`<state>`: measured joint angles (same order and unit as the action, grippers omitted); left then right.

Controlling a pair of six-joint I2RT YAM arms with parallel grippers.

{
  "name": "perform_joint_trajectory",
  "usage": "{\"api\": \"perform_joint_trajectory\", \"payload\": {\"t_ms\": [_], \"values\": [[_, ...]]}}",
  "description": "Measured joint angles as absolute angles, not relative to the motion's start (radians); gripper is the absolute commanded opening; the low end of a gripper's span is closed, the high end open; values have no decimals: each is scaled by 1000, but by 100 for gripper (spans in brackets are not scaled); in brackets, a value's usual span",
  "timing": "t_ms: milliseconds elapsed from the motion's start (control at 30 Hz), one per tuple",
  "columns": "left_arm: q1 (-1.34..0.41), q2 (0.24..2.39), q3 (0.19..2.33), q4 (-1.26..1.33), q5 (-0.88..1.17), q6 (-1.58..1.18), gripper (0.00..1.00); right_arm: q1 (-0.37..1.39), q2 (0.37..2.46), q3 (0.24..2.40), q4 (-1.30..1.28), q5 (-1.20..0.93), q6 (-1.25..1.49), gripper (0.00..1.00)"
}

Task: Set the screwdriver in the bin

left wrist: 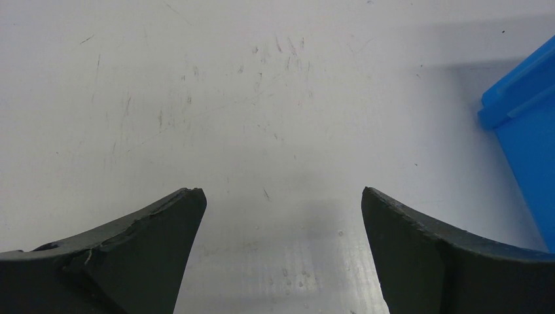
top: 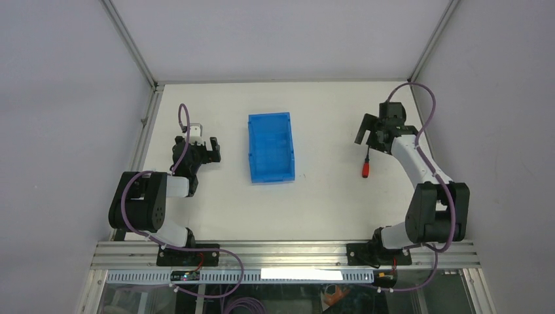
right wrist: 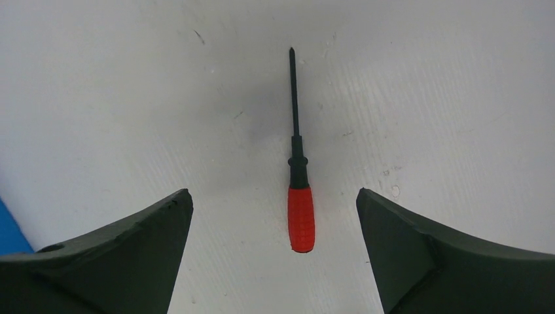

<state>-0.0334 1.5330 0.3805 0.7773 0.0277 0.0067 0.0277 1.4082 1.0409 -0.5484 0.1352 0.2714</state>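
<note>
The red handle [top: 365, 170] [right wrist: 302, 220] lies below the robot's right gripper, nearer the robot's base and lengthwise between the gripper's fingers, so the right gripper will next move down and back to close on it.
The screwdriver [top: 366, 167], with a short red handle and thin dark shaft, lies flat on the white table right of the bright blue bin [top: 270, 147]. My right gripper [top: 368, 135] hovers just beyond it, open and empty. In the right wrist view the screwdriver [right wrist: 301, 219] lies lengthwise between the spread fingers of the right gripper [right wrist: 273, 191], handle nearest the camera, untouched. My left gripper [top: 207, 152] is open and empty over bare table left of the bin. The left wrist view shows the left gripper [left wrist: 282, 190] with the bin's corner [left wrist: 523, 124] at right.
A metal frame rail [top: 141, 140] runs along the table's left edge. Grey walls close in the back and sides. A sliver of the bin [right wrist: 10, 229] shows at the left edge of the right wrist view.
</note>
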Motion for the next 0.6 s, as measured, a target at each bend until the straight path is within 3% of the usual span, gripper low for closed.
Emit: {"api": "perform_joint_trajectory", "payload": {"t_ms": [233,367,400,467,600], "values": [[-33,1533,381,777,28,7,99,28,1517,976,-566,160,279,94],[-33,1533,381,778,28,7,99,28,1614,970,-565,160,290,69],[-33,1533,381,777,28,7,99,28,1629,970,-566,159,288,53],[-33,1533,381,777,28,7,99,28,1651,972,-562,148,296,32],[-33,1533,381,777,28,7,99,28,1650,972,-557,153,310,11]]}}
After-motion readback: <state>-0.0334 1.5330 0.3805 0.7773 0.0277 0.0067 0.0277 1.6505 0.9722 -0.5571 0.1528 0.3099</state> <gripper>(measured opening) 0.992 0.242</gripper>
